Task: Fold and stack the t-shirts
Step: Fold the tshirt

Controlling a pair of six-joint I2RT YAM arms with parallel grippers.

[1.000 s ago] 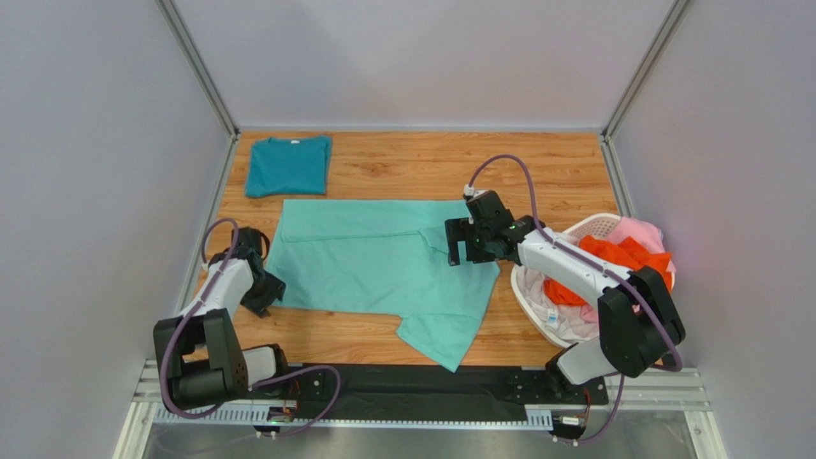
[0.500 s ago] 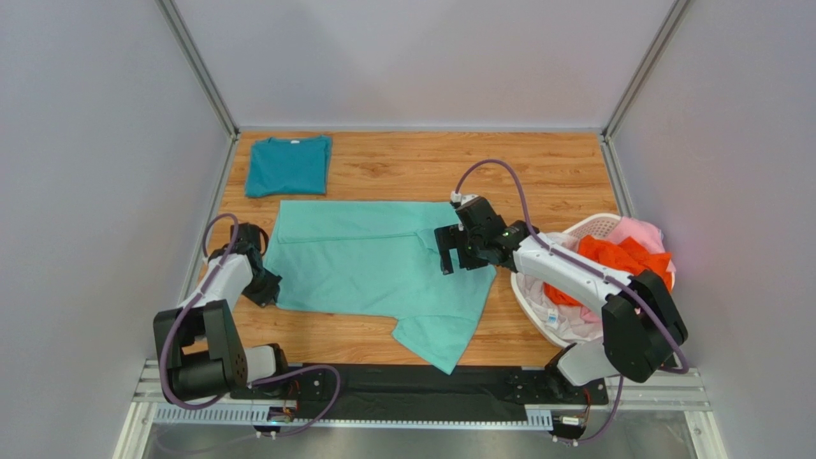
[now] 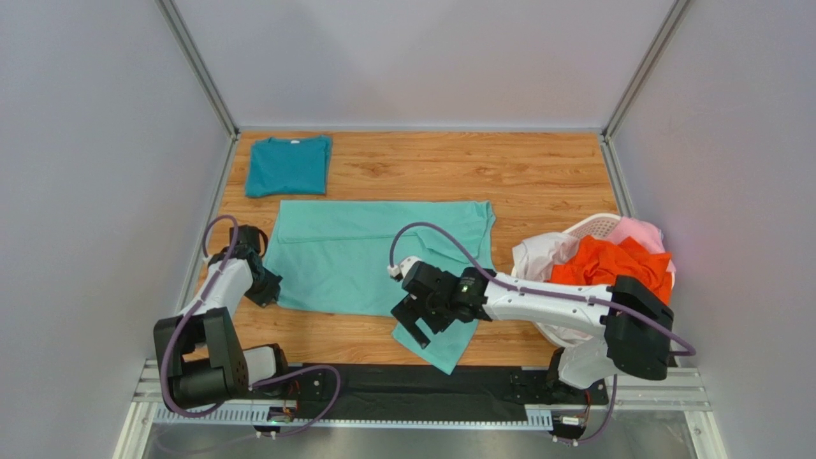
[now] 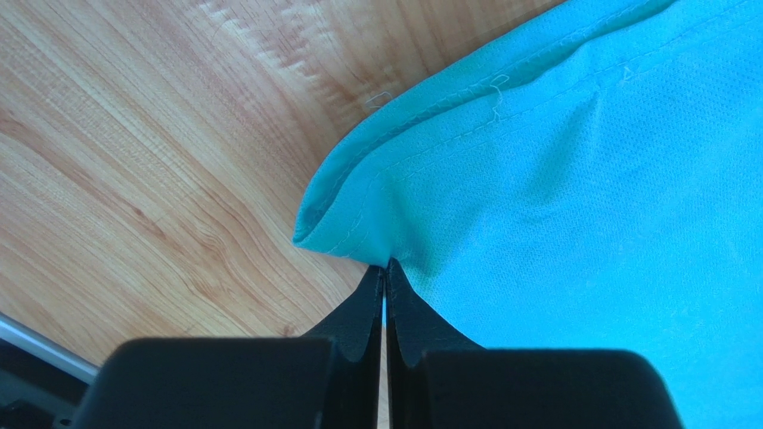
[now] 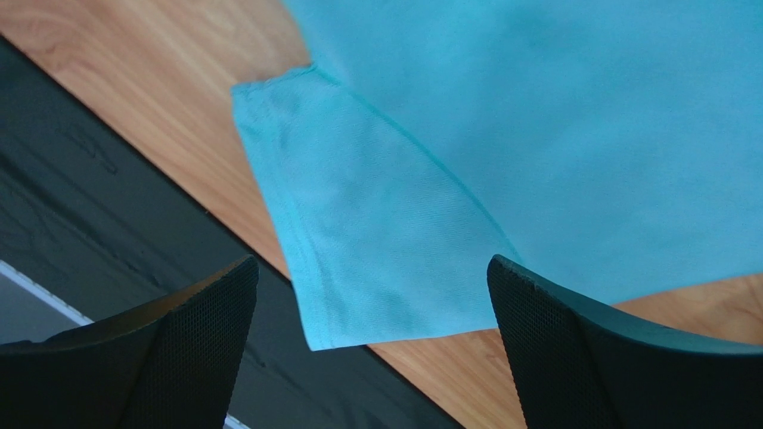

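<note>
My right gripper moves back and down next, to the near sleeve's tip (image 3: 447, 365) (image 5: 321, 331) by the black strip.
A light mint-aqua t-shirt (image 3: 364, 253) lies spread flat in the middle of the table, one sleeve (image 3: 442, 346) sticking out toward the near edge. My left gripper (image 3: 264, 287) is shut on its near-left corner; in the left wrist view the shut tips (image 4: 385, 268) pinch the puckered hem of the mint cloth (image 4: 582, 206). My right gripper (image 3: 414, 323) is open and hovers over the near sleeve (image 5: 376, 259), empty, between its wide-apart fingers (image 5: 555, 331). A darker teal t-shirt (image 3: 287, 164) lies folded at the back left.
A white laundry basket (image 3: 596, 226) stands at the right with orange (image 3: 613, 263), pink (image 3: 640, 232) and white (image 3: 541, 253) shirts in it; the white one hangs over its left rim. A black strip (image 5: 107, 206) runs along the table's near edge under the sleeve tip.
My right gripper moved from the shirt's far right part to the near sleeve. The shirt's far right part now lies in plain view. White cloth now hangs out of the basket. The left gripper stayed.
</note>
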